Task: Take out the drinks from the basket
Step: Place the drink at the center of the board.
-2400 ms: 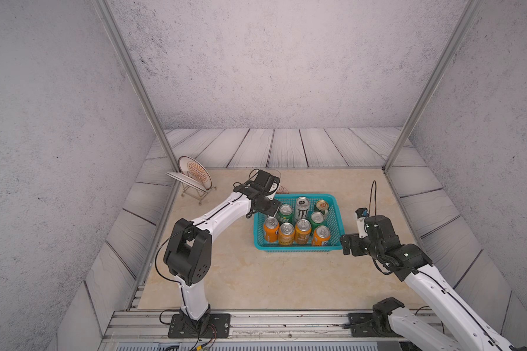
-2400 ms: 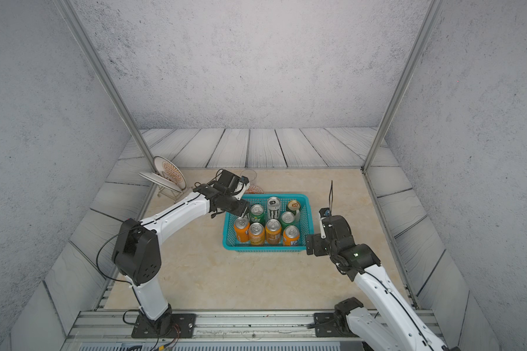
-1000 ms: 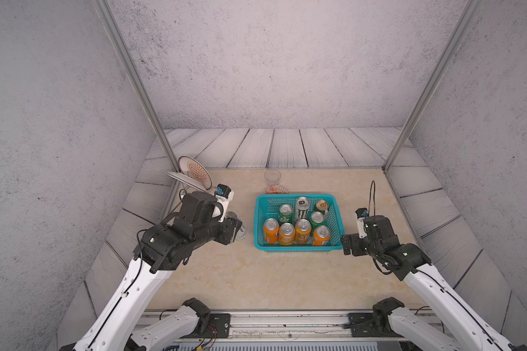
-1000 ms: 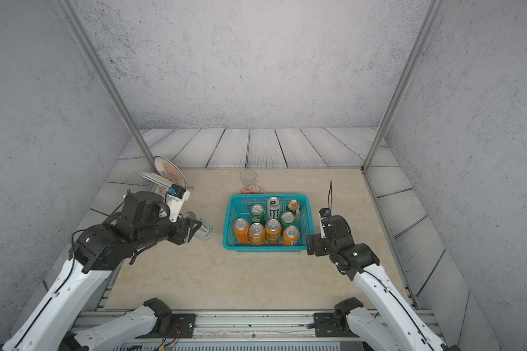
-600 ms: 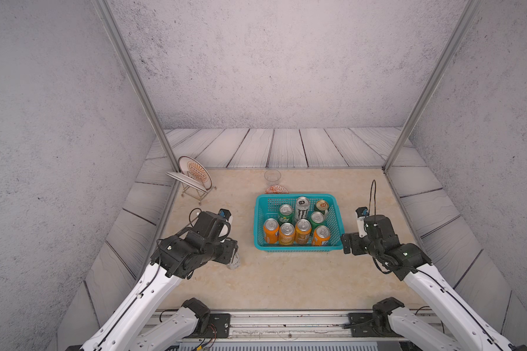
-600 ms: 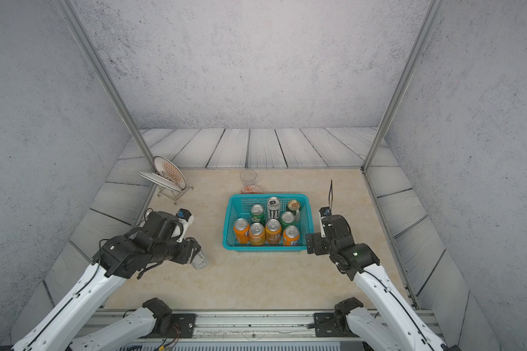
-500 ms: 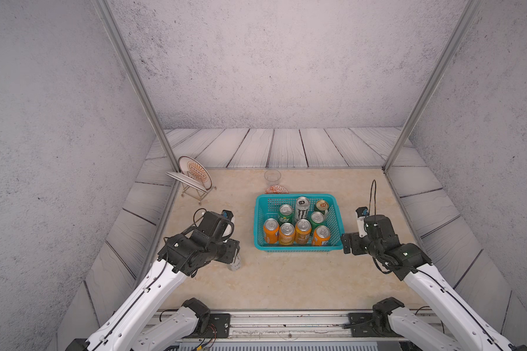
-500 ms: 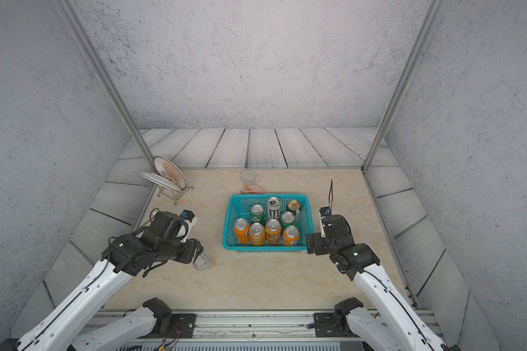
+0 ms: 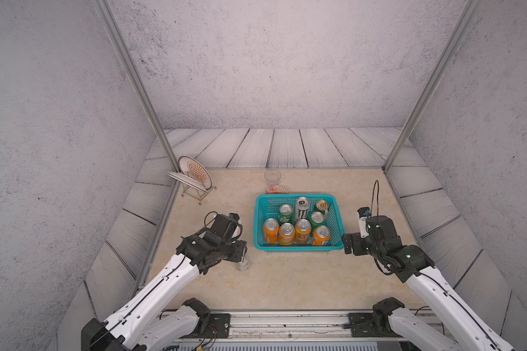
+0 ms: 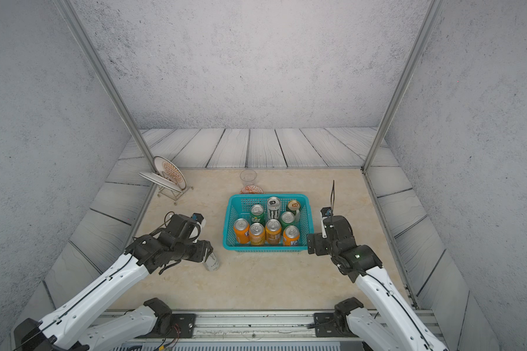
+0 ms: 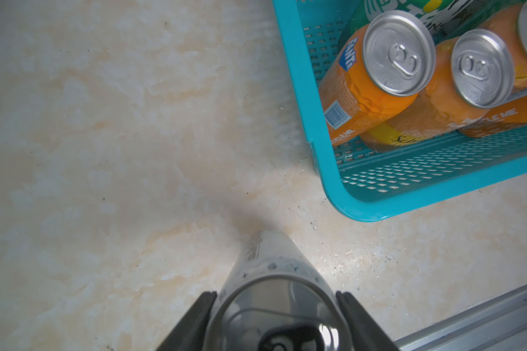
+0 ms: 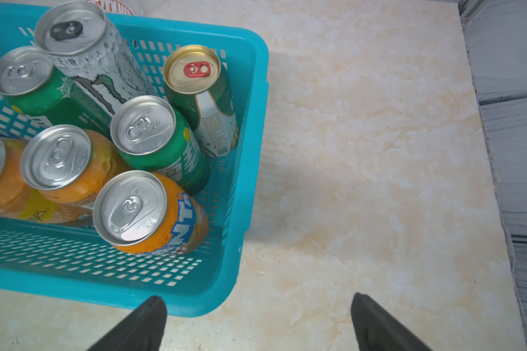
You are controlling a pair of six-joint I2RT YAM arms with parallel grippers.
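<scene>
The silver-white can is still slightly above the tabletop off the basket's near corner point(image 9: 243, 269) point(image 11: 268, 234), so my left gripper will next lower it about 2 cm and only then open its fingers to let go of the can.
The teal basket point(image 9: 297, 249) point(image 10: 265, 247) sits mid-table and holds several orange cans point(image 9: 270, 232), three green cans point(image 9: 285, 212), one of them gold-topped point(image 12: 195, 73), and a tall silver-white can point(image 9: 301, 208). A second silver-white can point(image 9: 244, 265) point(image 10: 212, 263) point(image 11: 271, 273) hangs slightly above the table surface off the basket's front left corner. My left gripper point(image 9: 241, 257) point(image 11: 276, 296) is shut on its top. My right gripper point(image 9: 349, 243) point(image 12: 257, 304) hangs open and empty just outside the basket's front right corner point(image 12: 213, 291).
A clear glass cup point(image 9: 272, 176) and an orange-patterned bowl point(image 9: 277, 190) stand behind the basket. A wire rack with plates point(image 9: 195, 176) is at the back left. The metal rail point(image 9: 286, 319) runs along the table's front edge, close to the held can.
My left arm brought the silver-white can toward the front and slightly right, and lowered it nearly to the table. The right arm has stayed still.
</scene>
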